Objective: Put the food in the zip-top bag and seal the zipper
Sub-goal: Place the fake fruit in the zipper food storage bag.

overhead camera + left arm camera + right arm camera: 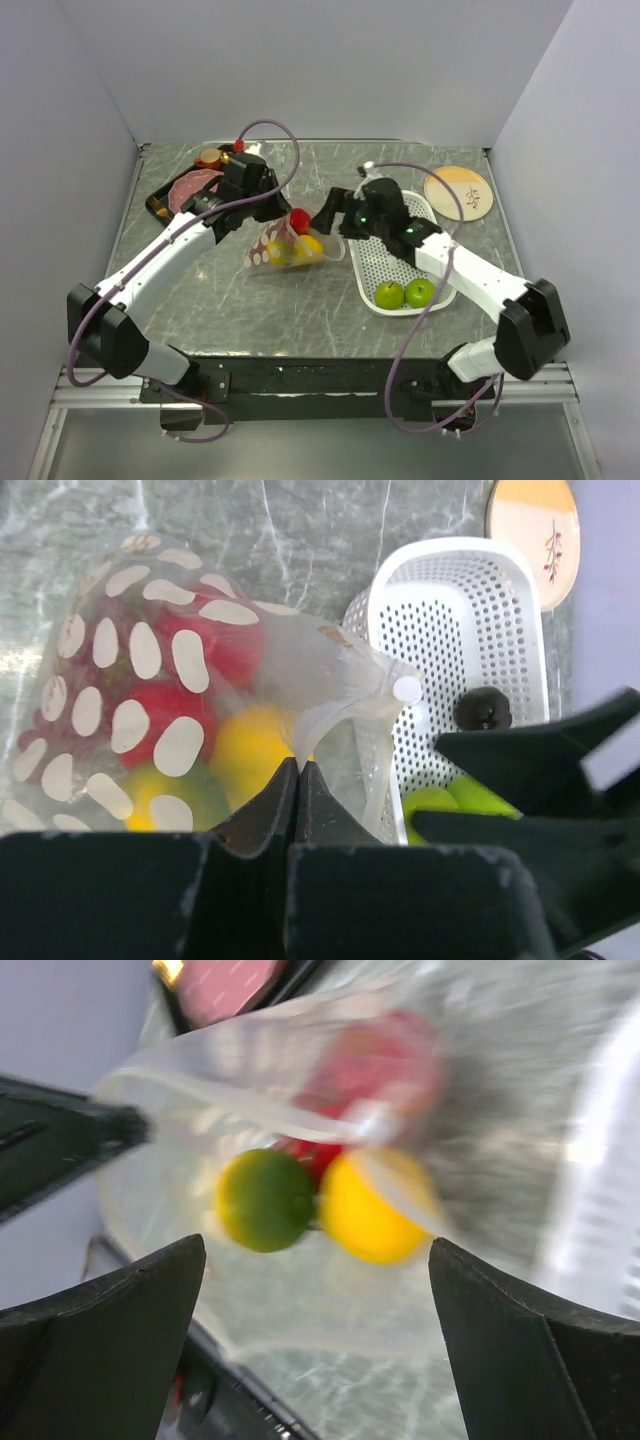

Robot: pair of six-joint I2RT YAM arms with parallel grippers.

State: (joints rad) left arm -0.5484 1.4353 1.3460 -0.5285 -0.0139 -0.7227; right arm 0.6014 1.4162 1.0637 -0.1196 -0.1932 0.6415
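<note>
I will lower my right gripper rightward in the top view onto the dark plum (483, 708), which sits below it there.
The zip-top bag (283, 250) lies at the table's middle, clear with white dots (150, 650). Inside it are food pieces: a red fruit (215, 645), a yellow citrus (370, 1210) and a green one (265, 1200). My left gripper (300, 765) is shut on the bag's mouth edge, by the white zipper strip (340, 712). It holds the mouth up. My right gripper (317, 1250) stands wide open just in front of the mouth with nothing between its fingers (328, 220). Two green apples (405, 293) and a dark plum (483, 708) sit in the white basket.
The white perforated basket (385, 255) stands right of the bag, under my right arm. A round plate (458, 190) lies at the back right. A black tray (160, 200) at the back left holds a pink plate (195, 185) and a brown cup (210, 157).
</note>
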